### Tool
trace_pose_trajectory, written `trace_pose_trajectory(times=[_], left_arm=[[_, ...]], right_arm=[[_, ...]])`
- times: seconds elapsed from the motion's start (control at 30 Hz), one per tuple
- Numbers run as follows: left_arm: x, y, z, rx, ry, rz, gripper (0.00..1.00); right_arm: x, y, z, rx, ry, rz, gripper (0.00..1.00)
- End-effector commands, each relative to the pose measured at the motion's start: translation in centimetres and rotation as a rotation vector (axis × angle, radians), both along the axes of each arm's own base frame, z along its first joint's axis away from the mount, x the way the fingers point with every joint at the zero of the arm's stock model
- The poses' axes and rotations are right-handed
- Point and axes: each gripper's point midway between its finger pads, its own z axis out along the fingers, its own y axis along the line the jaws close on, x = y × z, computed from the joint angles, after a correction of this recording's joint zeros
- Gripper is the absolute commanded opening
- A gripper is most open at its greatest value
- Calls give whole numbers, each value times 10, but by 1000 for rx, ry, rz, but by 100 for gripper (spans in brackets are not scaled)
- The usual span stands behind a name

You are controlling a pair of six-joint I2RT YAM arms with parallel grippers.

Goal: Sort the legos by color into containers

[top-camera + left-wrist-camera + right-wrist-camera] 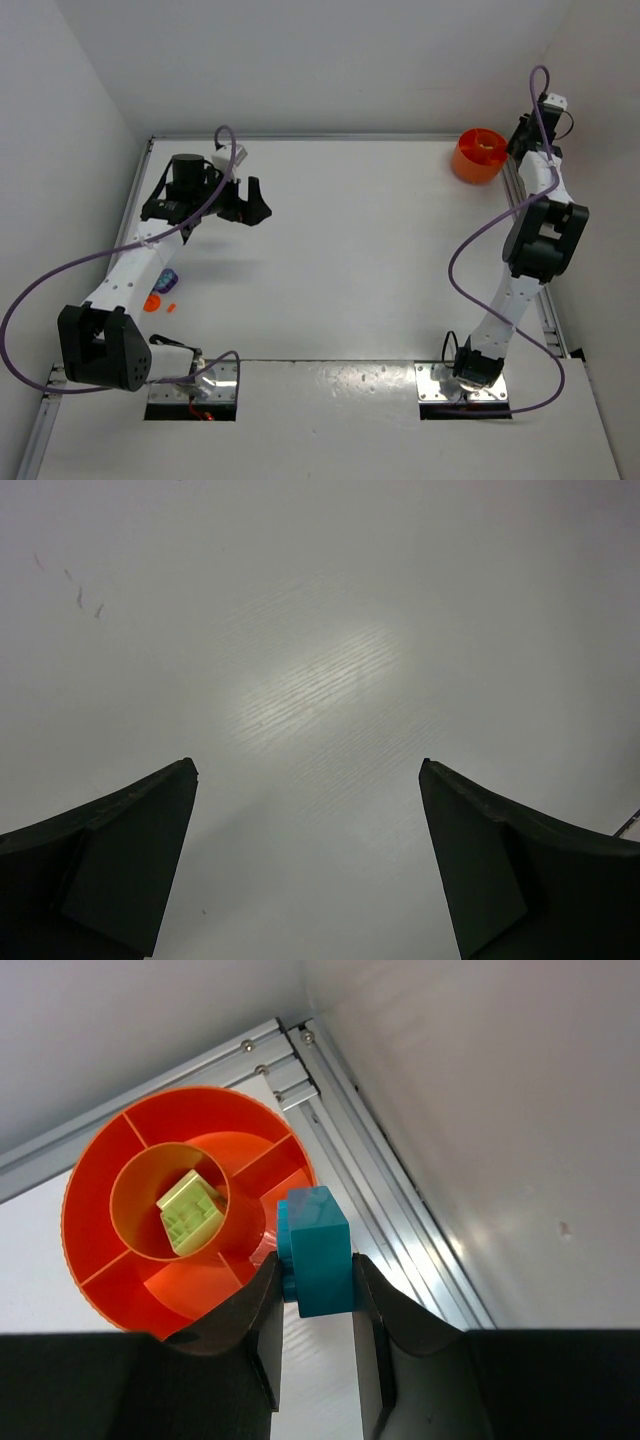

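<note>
My right gripper moves past the orange container's rim next and down a little over the container's bare section by the bar (498, 153) (269, 1203).
My right gripper (314, 1272) is shut on a cyan lego (318, 1245), held just above the right rim of the round orange container (78, 1210). A yellow-green lego (190, 1212) lies in the container's middle cup; its outer compartments look bare. From above, the container (478, 155) stands in the back right corner with my right gripper (522, 136) beside it. My left gripper (250, 205) hangs open over bare table at the back left, nothing between its fingers (130, 850). Orange legos (153, 301) and a purple one (167, 279) lie beside the left arm.
Aluminium rails (350, 1110) and white walls (500, 1110) close off the corner right behind the container. A purple cable (470, 240) loops out from the right arm over the table. The rail (135, 200) runs along the table's left edge.
</note>
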Motion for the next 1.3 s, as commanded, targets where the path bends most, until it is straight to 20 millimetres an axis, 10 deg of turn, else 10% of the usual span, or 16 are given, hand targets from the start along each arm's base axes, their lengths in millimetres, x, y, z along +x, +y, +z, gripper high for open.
trace_pose_trajectory(times=[0.0,0.7,1.27], left_arm=[[9,-2,13,-17,-42,5,100],[15,-1,-6,-11,14,17,100],[19,-2,-6,-10,16,17,100]], right_arm=[[13,2,13,42,-62,20,0],[26,11,-6,111,-67,89,0],[20,17,-14,130,-46,104,52]])
